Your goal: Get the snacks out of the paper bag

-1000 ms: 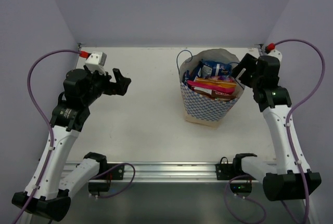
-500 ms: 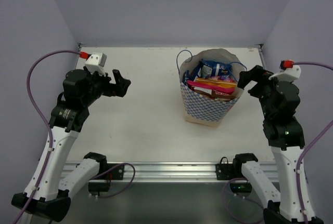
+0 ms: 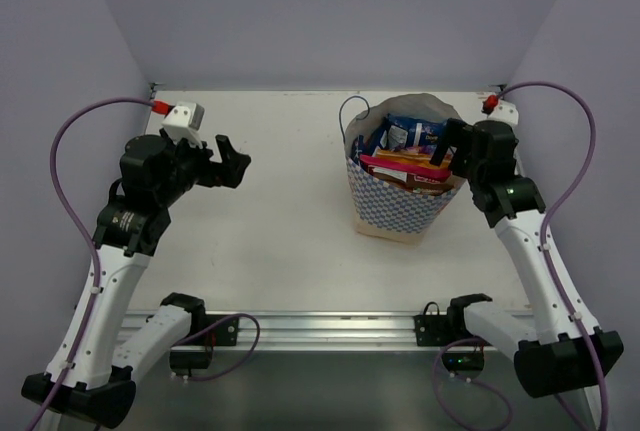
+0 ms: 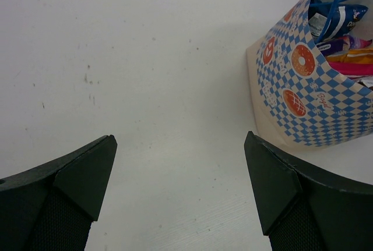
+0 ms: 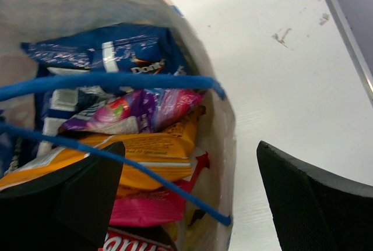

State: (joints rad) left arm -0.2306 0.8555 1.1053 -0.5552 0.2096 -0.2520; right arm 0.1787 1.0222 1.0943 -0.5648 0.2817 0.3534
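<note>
My right gripper has its fingers on both sides of the side of the bag, so it will next move gently to the right in the wrist view and down onto the bag's rim by the blue cord (image 5: 229, 146).
The paper bag (image 3: 398, 206) stands upright right of the table's middle, checkered blue and white with orange marks (image 4: 303, 60). Inside are the snacks: a blue packet (image 5: 116, 50), a pink-purple one (image 5: 140, 108), an orange-yellow one (image 5: 143, 152), a pink-red one (image 5: 145, 210) and a brown-and-white bag (image 3: 420, 184). Blue cord handles (image 5: 116, 80) cross the opening. My right gripper (image 3: 452, 147) is open and empty at the bag's right rim (image 5: 224, 117); one finger hangs over the packets, the other outside the wall. My left gripper (image 3: 235, 159) is open and empty above bare table, well left of the bag.
The white table (image 3: 270, 221) has a raised back edge and a metal rail (image 3: 330, 329) along the front. Purple walls close in on three sides. The right table edge (image 5: 344, 24) runs to the right of the bag.
My right gripper pulled away to the right of the bag, then came back in to its right rim. The left arm and the bag have not moved.
</note>
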